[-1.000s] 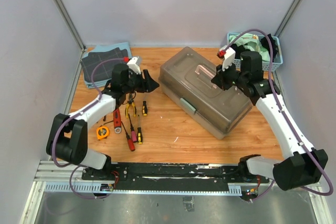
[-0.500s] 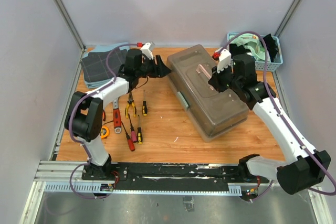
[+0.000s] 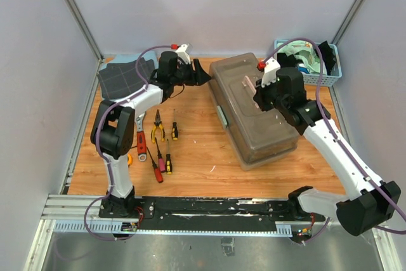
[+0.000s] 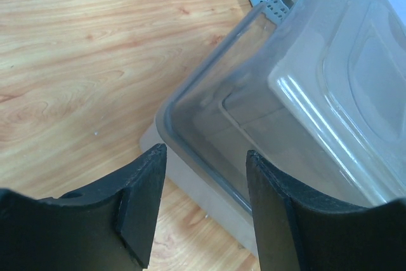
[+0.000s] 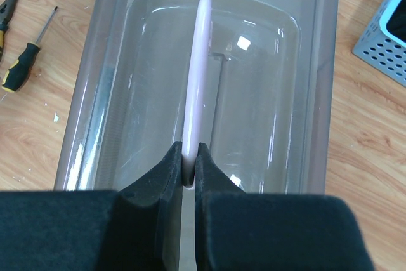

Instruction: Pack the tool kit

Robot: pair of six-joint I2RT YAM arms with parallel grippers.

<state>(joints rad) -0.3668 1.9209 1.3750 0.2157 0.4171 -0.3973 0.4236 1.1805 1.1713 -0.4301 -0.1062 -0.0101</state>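
Observation:
The right gripper next pulls the toolbox by the pinkish handle [image 3: 254,96] back toward my base and opens, as its far end is near the back wall.
The grey-beige toolbox [image 3: 254,115] with its translucent lid lies shut on the table, long side running away from the arms. My right gripper [image 5: 189,150] is shut on the pinkish handle [image 5: 198,61], which stands upright over the lid. At the box's far left corner my left gripper [image 4: 204,152] is open, its fingers [image 4: 143,201] either side of the corner rim and holding nothing. Left of the box lie the pliers [image 3: 157,130], the red-handled wrench [image 3: 141,145], small screwdrivers [image 3: 168,157] and the orange tape measure [image 3: 129,159], half hidden by the left arm.
A blue slatted basket [image 3: 319,75] of cloths stands at the back right, close to the toolbox's far end. A folded dark grid-pattern cloth [image 3: 124,77] lies at the back left. Walls close in the table on three sides.
The left gripper, pushing at the corner, has swung the toolbox round so it points more straight away. The left arm has left the tools and reached to the box's far left corner.

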